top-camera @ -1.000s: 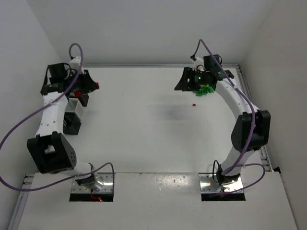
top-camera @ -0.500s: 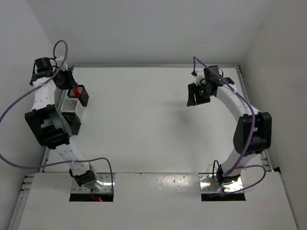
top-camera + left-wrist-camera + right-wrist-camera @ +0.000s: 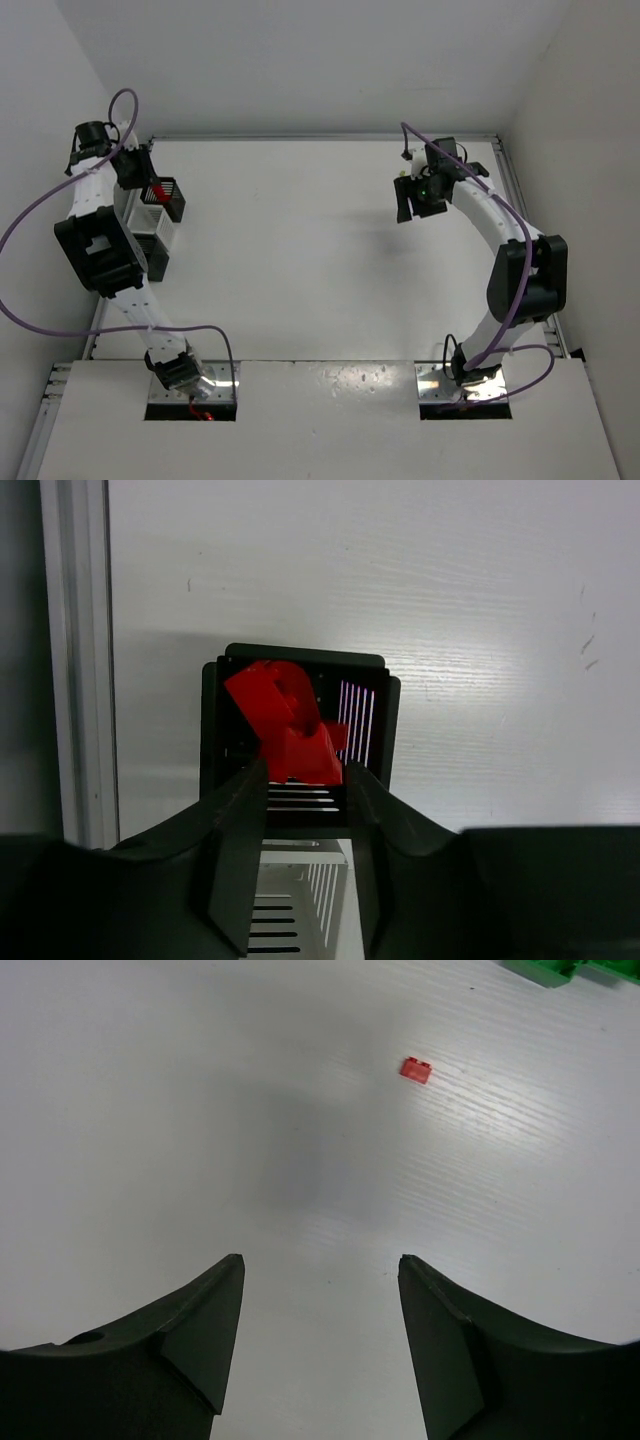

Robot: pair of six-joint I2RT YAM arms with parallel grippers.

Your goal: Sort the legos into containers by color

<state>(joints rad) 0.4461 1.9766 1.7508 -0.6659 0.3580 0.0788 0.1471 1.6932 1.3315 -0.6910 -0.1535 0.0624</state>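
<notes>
I will next move my right gripper down and ahead onto the single red lego (image 3: 416, 1070). The lego is still unsorted and lies below my gripper, toward the top edge of the wrist view.
My left gripper (image 3: 151, 184) (image 3: 305, 772) hangs over the far black container (image 3: 170, 199) (image 3: 385, 725), letting go of a clump of red legos (image 3: 288, 725) at its fingertips. A white container (image 3: 152, 222) (image 3: 300, 880) stands just nearer, and another black one (image 3: 157, 262) follows it. My right gripper (image 3: 409, 200) (image 3: 320, 1265) is open above bare table with nothing between its fingers. In the right wrist view a single red lego (image 3: 415, 1069) lies ahead of it, and green legos (image 3: 548, 969) show at the top edge.
The three containers line the table's left edge, close to the side rail (image 3: 75, 680) and the left wall. The left arm's purple cable (image 3: 40, 215) loops beside them. The right arm's links (image 3: 500, 225) curve along the right edge.
The left arm swung back and left, bringing the red legos over the far black container. The right gripper moved right and nearer, hiding the green pile in the top view, and opened wider.
</notes>
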